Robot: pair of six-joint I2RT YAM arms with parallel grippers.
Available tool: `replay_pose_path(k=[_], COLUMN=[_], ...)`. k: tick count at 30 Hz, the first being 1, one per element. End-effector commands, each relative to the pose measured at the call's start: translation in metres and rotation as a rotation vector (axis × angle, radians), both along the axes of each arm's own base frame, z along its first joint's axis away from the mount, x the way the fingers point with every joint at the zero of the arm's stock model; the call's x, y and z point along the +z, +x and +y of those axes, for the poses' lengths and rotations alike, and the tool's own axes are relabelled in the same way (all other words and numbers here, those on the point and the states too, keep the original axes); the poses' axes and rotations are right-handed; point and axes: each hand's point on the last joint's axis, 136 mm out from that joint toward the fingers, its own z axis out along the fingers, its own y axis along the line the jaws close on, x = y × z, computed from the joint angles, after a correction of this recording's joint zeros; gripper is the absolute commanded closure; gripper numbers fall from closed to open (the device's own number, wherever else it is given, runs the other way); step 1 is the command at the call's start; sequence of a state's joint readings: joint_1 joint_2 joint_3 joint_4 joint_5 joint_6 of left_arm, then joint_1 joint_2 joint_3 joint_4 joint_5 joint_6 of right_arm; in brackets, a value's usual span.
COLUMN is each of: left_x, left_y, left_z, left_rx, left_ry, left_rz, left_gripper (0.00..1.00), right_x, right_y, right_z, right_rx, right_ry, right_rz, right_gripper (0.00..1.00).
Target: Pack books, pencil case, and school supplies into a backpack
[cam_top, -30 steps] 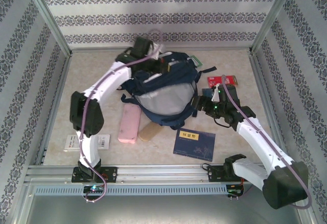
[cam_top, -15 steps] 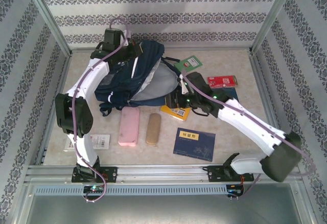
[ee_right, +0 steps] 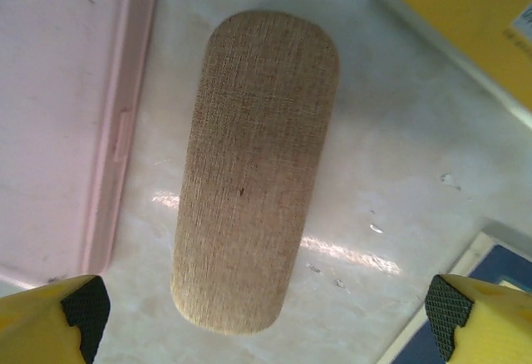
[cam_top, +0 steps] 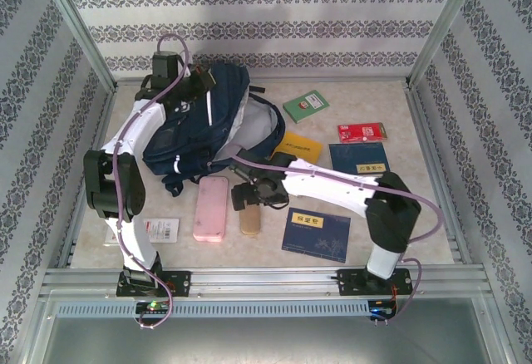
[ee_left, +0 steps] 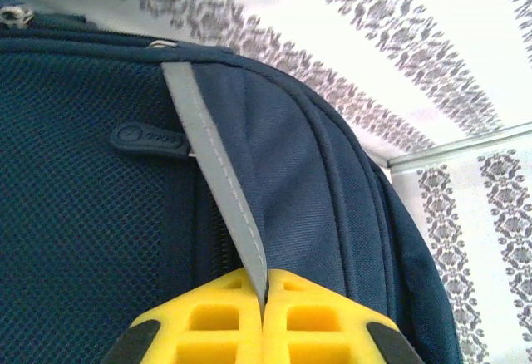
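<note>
Next, my open right gripper moves down toward the tabletop to close across the middle of the tan case (cam_top: 249, 220) (ee_right: 258, 173), since the case's narrow width fits between my fingers.
The dark navy backpack (cam_top: 195, 131) lies at the back left with its mouth gaping toward the centre. My left gripper (cam_top: 193, 81) is at its top, shut on a grey strap (ee_left: 218, 160) of the backpack (ee_left: 332, 181). My right gripper (ee_right: 266, 310) hangs open over the near end of a tan fabric case (ee_right: 258, 173), one finger on each side and not touching it. A pink pencil case (cam_top: 211, 208) lies just left of the tan case (cam_top: 249, 220). The orange-yellow book (cam_top: 301, 145) and two navy books (cam_top: 317, 233) (cam_top: 359, 158) lie flat to the right.
A green booklet (cam_top: 305, 105) and a red booklet (cam_top: 362, 133) lie at the back right. A white packet (cam_top: 162, 229) sits by the left arm's base. Patterned walls enclose the table on three sides.
My left gripper has dragged the backpack left and back, uncovering the orange-yellow book. The right arm has swung left from beside the backpack to over the tan case and its jaws have widened.
</note>
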State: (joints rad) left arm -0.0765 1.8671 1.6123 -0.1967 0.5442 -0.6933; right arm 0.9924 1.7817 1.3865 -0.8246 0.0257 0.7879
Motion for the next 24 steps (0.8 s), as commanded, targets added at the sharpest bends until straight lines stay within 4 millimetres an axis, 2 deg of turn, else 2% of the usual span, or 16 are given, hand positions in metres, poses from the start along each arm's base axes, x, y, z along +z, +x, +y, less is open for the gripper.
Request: replay_pose_path(k=[1, 6, 18, 21, 24], left_x=[0.056, 0.052, 0.045, 0.045, 0.047], left_y=[-0.009, -0.01, -0.006, -0.005, -0.006], left_z=[-0.004, 0.0, 0.005, 0.007, 0.007], left_rx=[-0.034, -0.022, -0.015, -0.013, -0.014], left_ry=[-0.045, -0.05, -0.082, -0.086, -0.084], left_rz=[-0.176, -0.17, -0.146, -0.142, -0.142], left_gripper=[1.0, 1.0, 1.0, 1.0, 1.0], right_x=[-0.01, -0.031, -0.079, -0.083, -0.081], right_y=[0.003, 0.002, 0.006, 0.008, 0.009], right_z=[0.006, 0.025, 0.027, 0.024, 0.021], right_rx=[-0.03, -0.009, -0.032, -0.045, -0.051], right_ry=[-0.04, -0.053, -0.133, -0.136, -0.135], right_rz=[0.014, 0.051, 0.102, 0.099, 0.078], right_gripper=[0.02, 0.02, 0.03, 0.13, 0.31])
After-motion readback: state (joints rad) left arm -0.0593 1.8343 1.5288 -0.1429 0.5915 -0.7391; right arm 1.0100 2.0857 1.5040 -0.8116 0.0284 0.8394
